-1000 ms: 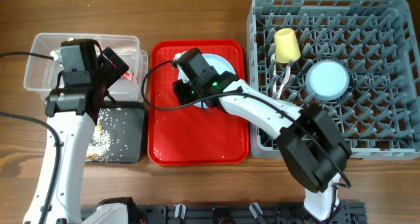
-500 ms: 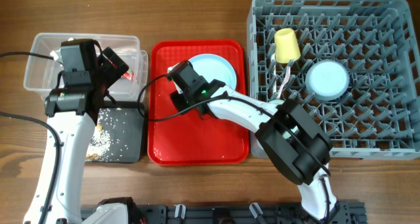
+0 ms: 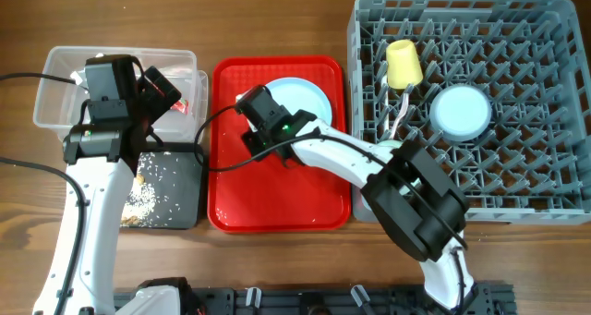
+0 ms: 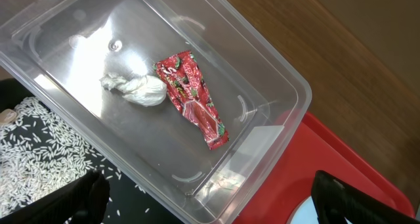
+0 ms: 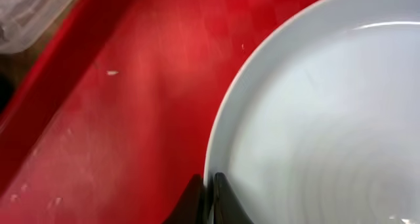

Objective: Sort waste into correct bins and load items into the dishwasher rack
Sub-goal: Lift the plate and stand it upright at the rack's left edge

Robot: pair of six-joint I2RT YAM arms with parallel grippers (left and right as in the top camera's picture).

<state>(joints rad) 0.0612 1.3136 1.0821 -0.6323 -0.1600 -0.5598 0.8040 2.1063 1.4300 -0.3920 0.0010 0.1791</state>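
Observation:
I will next move my right gripper up toward the rack (image 3: 517, 181), to its right in the overhead view, and then bring the plate upright down into free slots (image 3: 371, 70) beside the yellow cup.
A light blue plate (image 3: 309, 95) lies on the red serving tray (image 3: 277, 199). My right gripper (image 5: 210, 196) is shut on the plate's (image 5: 315, 119) left rim, one finger on each side of the edge; from overhead the right gripper (image 3: 266, 123) hides that rim. My left gripper (image 4: 210, 207) hangs wide open over the near corner of the clear tub (image 4: 275, 73), holding nothing. Inside the tub lie the red-and-white wrapper (image 4: 193, 99) and the white tissue (image 4: 134, 87). Rice-like scraps (image 3: 148, 193) lie on the black tray (image 3: 180, 181). The grey rack (image 3: 517, 181) stands at the right.
In the rack are a yellow cup (image 3: 403, 64), a pale round dish (image 3: 462, 112) and white cutlery (image 3: 395, 119). The clear tub (image 3: 55, 75) and black tray sit left of the red tray, close together. My left arm (image 3: 88, 204) runs along the table's left side.
My right gripper moved down to the plate's left rim, then closed on the rim. The left arm has not moved.

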